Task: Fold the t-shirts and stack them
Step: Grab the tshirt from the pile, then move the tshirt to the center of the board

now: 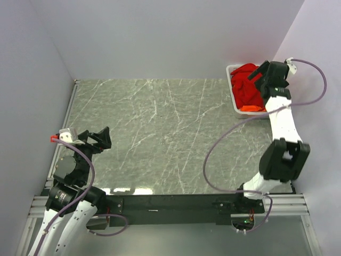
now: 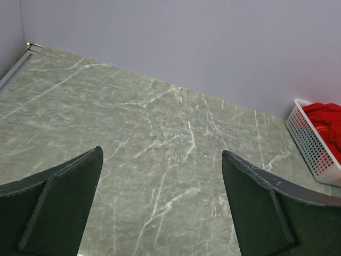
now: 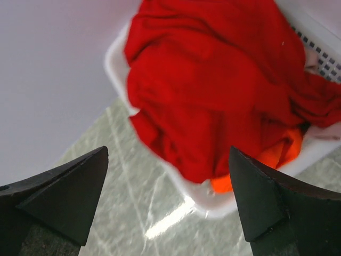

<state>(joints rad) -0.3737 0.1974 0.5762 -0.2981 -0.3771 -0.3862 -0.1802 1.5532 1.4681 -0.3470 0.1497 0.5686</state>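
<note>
The crumpled red t-shirt lies on top of the orange one in the basket. I will lower my right gripper onto the red cloth's middle (image 1: pixel 246 90) (image 3: pixel 197 114) next and close on it.
A bright red t-shirt (image 1: pixel 248 85) lies crumpled on top in the white slotted basket (image 1: pixel 232 72) at the table's far right corner; it also shows in the right wrist view (image 3: pixel 213 90) and the left wrist view (image 2: pixel 327 120). An orange t-shirt (image 3: pixel 277 152) peeks out under it, seen also in the top view (image 1: pixel 251 109). My right gripper (image 1: pixel 260 72) hovers over the basket, open and empty, and the right wrist view shows it (image 3: pixel 168 160) above the basket's rim. My left gripper (image 1: pixel 102 137) is open and empty at the near left, above bare table (image 2: pixel 162 160). A pale pinkish cloth shows beside the red t-shirt.
The grey-green marble table (image 1: pixel 154 133) is walled at the back and both sides. A metal rail (image 1: pixel 66 117) runs along its left edge. The basket (image 2: pixel 311 144) stands against the right wall.
</note>
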